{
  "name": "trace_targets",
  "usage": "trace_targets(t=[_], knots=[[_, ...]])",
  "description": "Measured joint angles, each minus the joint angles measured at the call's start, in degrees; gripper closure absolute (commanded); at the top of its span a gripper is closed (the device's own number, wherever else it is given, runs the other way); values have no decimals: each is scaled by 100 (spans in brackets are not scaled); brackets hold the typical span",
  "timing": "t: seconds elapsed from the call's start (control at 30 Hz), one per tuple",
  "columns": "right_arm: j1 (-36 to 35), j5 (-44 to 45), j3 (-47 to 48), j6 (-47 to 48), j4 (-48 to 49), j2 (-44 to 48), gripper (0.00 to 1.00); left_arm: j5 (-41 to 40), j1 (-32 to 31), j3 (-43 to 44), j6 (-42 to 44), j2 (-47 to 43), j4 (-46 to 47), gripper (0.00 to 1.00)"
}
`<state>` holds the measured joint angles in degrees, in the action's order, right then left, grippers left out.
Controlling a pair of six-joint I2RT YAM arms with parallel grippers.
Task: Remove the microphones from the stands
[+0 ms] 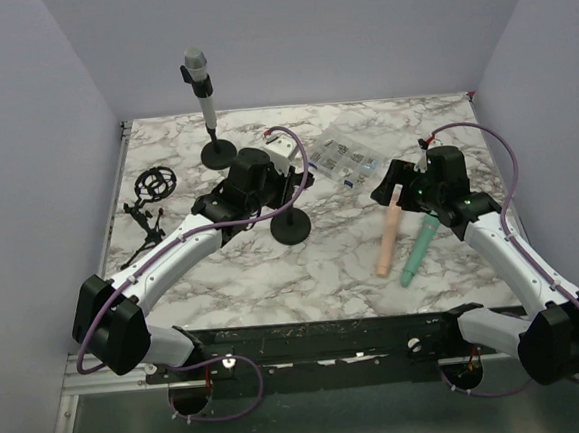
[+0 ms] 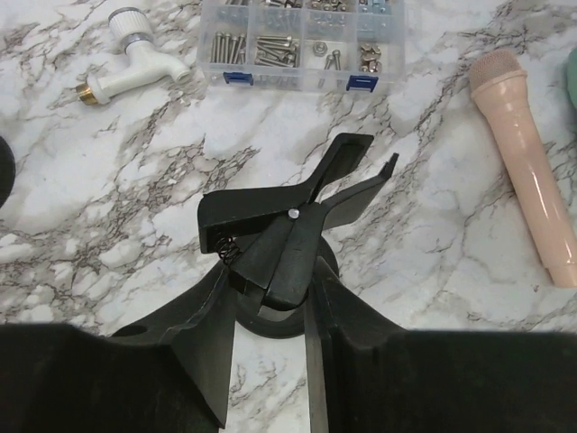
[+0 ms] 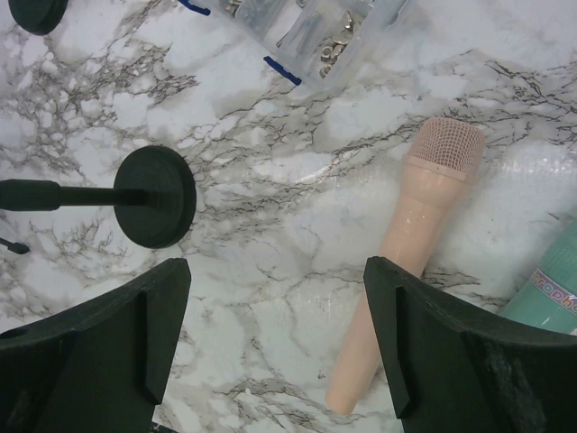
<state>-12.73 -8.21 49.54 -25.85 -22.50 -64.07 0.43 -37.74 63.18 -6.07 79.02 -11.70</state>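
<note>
I need to carry the empty stand outward with my left gripper, to the gripper's left in the top view, and release it on bare marble by the shock mount.
A grey microphone (image 1: pixel 198 78) stands upright in a black stand (image 1: pixel 218 154) at the back left. A second black stand (image 1: pixel 291 226) is mid-table; its spring clip (image 2: pixel 288 212) holds nothing. My left gripper (image 2: pixel 275 302) is shut on that clip's handles, also seen in the top view (image 1: pixel 266 178). A pink microphone (image 1: pixel 388 234) and a teal microphone (image 1: pixel 420 249) lie on the marble at the right. My right gripper (image 3: pixel 278 298) is open and empty well above the table. Its right finger is over the pink microphone's (image 3: pixel 410 244) handle.
A clear box of screws (image 1: pixel 345 152) and a white tap (image 1: pixel 282 149) lie behind the middle stand. A black shock mount (image 1: pixel 155 184) and a small black tripod (image 1: pixel 142 233) lie at the left. The stand base (image 3: pixel 155 196) is left of my right gripper.
</note>
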Motion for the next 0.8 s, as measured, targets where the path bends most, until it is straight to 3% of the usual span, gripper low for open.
trace_targets(t=[0.03, 0.57, 0.8], knots=[[0, 0, 0, 0, 2, 0, 14, 0, 0, 7, 22, 0, -7, 100], [0, 0, 0, 0, 11, 0, 14, -428, 26, -11, 625, -111, 50, 100], [0, 0, -2, 0, 13, 0, 14, -671, 542, -269, 778, -273, 411, 100]])
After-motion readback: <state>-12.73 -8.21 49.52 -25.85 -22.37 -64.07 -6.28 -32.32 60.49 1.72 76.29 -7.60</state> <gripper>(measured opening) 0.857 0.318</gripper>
